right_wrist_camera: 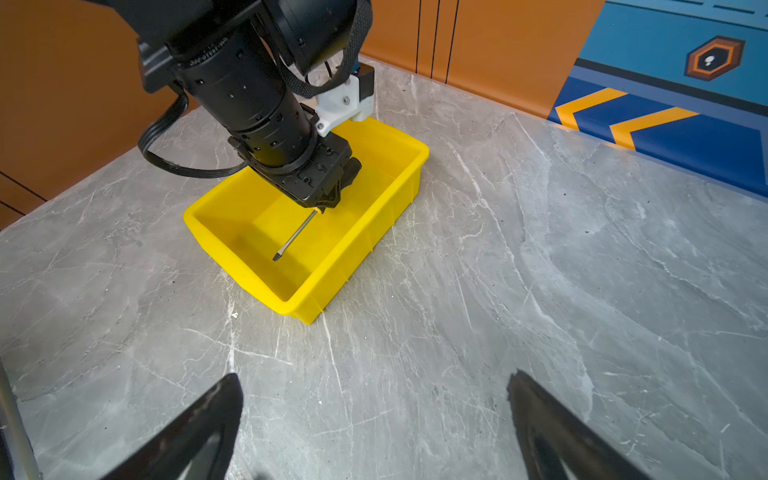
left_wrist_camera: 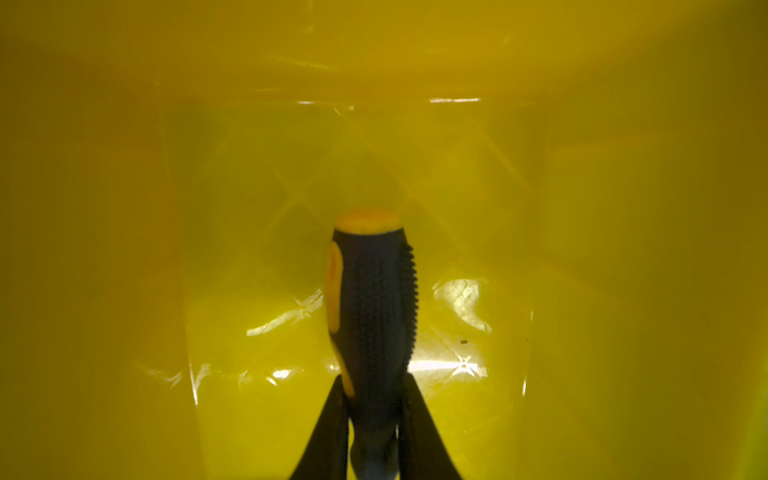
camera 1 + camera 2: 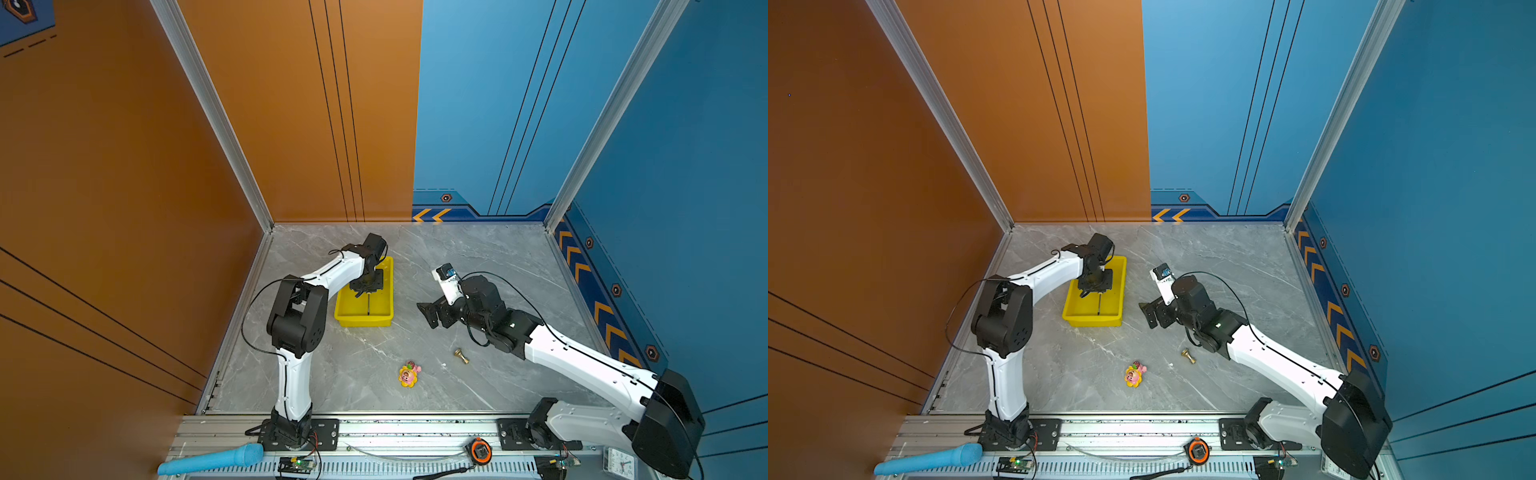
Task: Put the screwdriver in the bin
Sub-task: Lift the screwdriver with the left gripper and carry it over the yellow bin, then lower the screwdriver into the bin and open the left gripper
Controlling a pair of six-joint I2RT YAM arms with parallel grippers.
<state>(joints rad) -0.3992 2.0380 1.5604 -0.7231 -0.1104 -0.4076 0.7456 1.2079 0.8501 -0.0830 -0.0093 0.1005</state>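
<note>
I will next lower the screwdriver (image 2: 374,299) a little further onto the bin's bottom with my left gripper and let go of the screwdriver's handle, because its handle and shaft already hang between the bin's yellow sides.
The yellow bin (image 3: 363,322) (image 3: 1092,322) (image 1: 353,266) stands on the grey marble table at back left. My left gripper (image 3: 365,286) (image 3: 1094,286) (image 2: 374,378) (image 1: 328,203) reaches down into it, shut on the black-and-yellow handle of the screwdriver (image 2: 374,299). The thin silver shaft (image 1: 295,237) (image 3: 369,303) slants down toward the bin floor, tip low inside the bin. The bin's yellow inside wall (image 2: 124,208) fills the left wrist view. My right gripper (image 3: 428,313) (image 3: 1148,313) (image 1: 374,378) hovers over bare table to the right of the bin, open and holding nothing.
A small brass fitting (image 3: 461,355) and a yellow-pink flower toy (image 3: 408,374) lie on the table nearer the front. On the front rail lie a blue cylinder (image 3: 212,459) and an orange tape measure (image 3: 480,451). Walls enclose the left, back and right.
</note>
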